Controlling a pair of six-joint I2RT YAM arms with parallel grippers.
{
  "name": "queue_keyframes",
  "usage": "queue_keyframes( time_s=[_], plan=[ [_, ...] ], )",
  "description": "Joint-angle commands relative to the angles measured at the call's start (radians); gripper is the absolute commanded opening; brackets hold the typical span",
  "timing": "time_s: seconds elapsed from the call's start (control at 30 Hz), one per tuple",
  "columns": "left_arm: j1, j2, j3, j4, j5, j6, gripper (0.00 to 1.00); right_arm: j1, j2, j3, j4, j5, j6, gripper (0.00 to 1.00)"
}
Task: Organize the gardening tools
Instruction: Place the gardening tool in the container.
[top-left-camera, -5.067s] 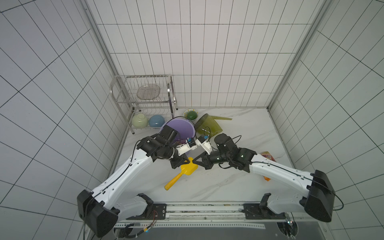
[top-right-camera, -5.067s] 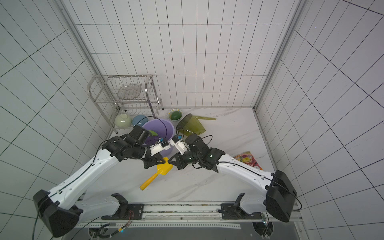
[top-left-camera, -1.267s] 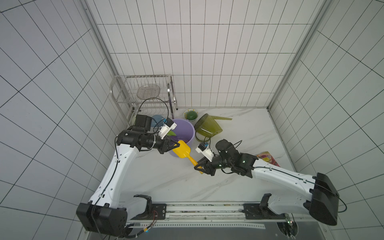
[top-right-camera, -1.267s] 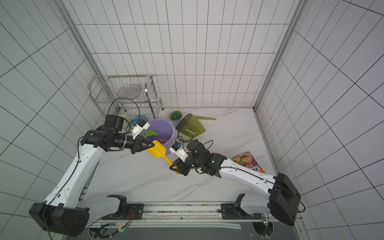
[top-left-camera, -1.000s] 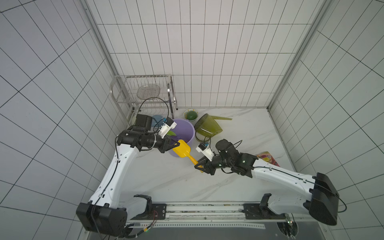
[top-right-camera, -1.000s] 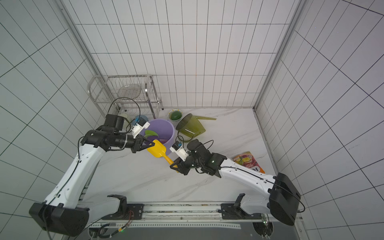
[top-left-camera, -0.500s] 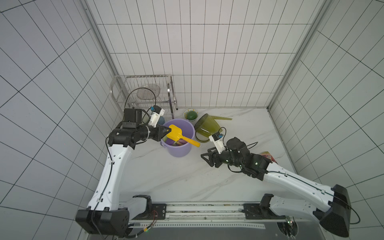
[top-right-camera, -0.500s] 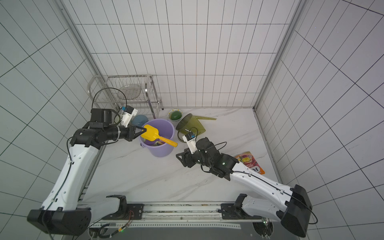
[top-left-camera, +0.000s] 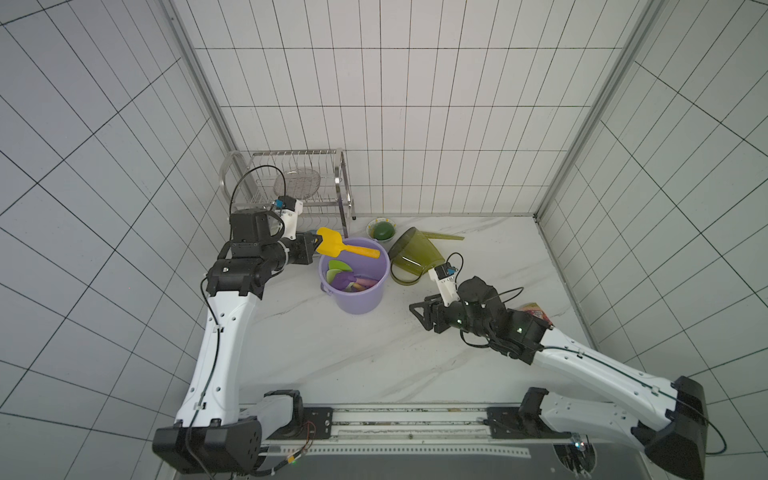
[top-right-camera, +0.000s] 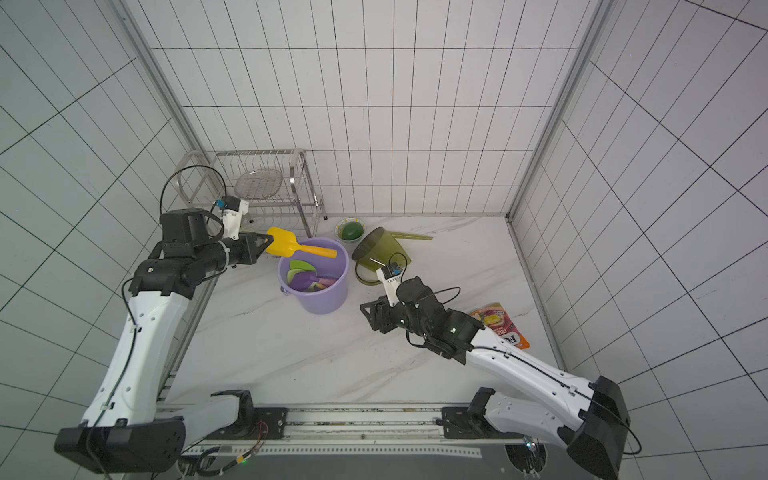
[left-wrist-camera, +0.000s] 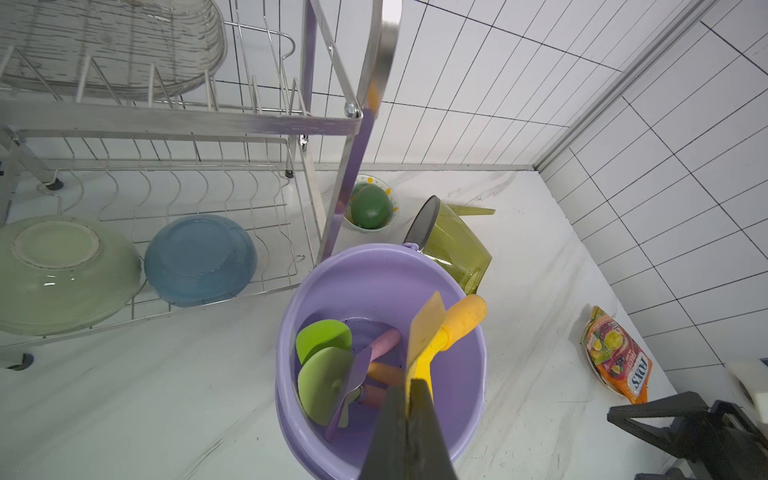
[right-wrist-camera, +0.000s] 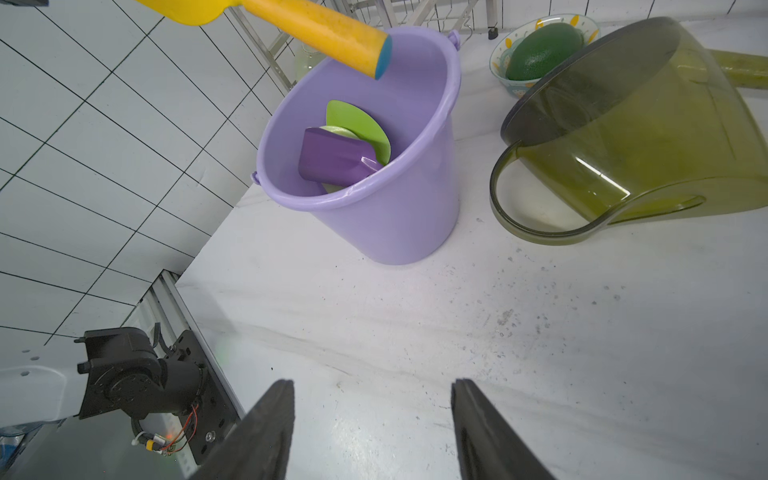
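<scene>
I should next move my left gripper in over the purple bucket (top-left-camera: 359, 301), put the yellow scoop down onto the tools inside and let go of its blade, because the scoop hangs above them.
My left gripper (top-left-camera: 318, 243) (top-right-camera: 266, 243) (left-wrist-camera: 409, 384) is shut on the blade edge of the yellow scoop (top-left-camera: 332, 246) (top-right-camera: 286, 245) (left-wrist-camera: 428, 328). It holds the scoop level above the purple bucket (top-left-camera: 359, 301) (top-right-camera: 328, 297) (left-wrist-camera: 286, 332), with the handle (right-wrist-camera: 324, 33) reaching over the rim. Inside the bucket lie a bright-green trowel (left-wrist-camera: 324, 334), a pale-green spade (left-wrist-camera: 320, 382) and a purple scoop (left-wrist-camera: 353, 374) (right-wrist-camera: 332, 160). The olive watering can (top-left-camera: 415, 255) (right-wrist-camera: 644, 137) lies on its side right of the bucket. My right gripper (top-left-camera: 417, 313) (top-right-camera: 368, 316) (right-wrist-camera: 372, 388) is open and empty, low over the table.
A steel dish rack (top-left-camera: 291, 195) stands at the back left, with a green bowl (left-wrist-camera: 58, 270) and a blue bowl (left-wrist-camera: 199, 257) upside down on its lower shelf. A small bowl holding a green fruit (top-left-camera: 381, 230) sits behind the bucket. An orange snack packet (top-right-camera: 503, 326) lies at the right.
My right gripper let go of the scoop's handle, opened and drew back to the right. My left gripper lifted the yellow scoop up and back over the bucket.
</scene>
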Motion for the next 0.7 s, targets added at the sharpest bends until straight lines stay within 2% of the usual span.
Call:
queue_keyframes(
  time_s=[0.0, 0.13, 0.33, 0.67],
  plan=[
    [-0.001, 0.014, -0.001, 0.057, -0.041, 0.000, 0.00, -0.008, -0.018, -0.012, -0.014, 0.036, 0.015, 0.64],
    [-0.045, 0.036, -0.033, 0.057, -0.102, 0.026, 0.00, -0.014, -0.006, -0.015, -0.016, 0.056, 0.022, 0.64],
    [-0.164, 0.065, -0.094, 0.077, -0.251, 0.075, 0.00, -0.040, 0.013, -0.022, -0.025, 0.082, 0.050, 0.64],
    [-0.253, 0.145, -0.136, 0.098, -0.361, 0.093, 0.00, -0.130, 0.063, -0.076, 0.016, 0.057, 0.160, 0.65]
  ],
)
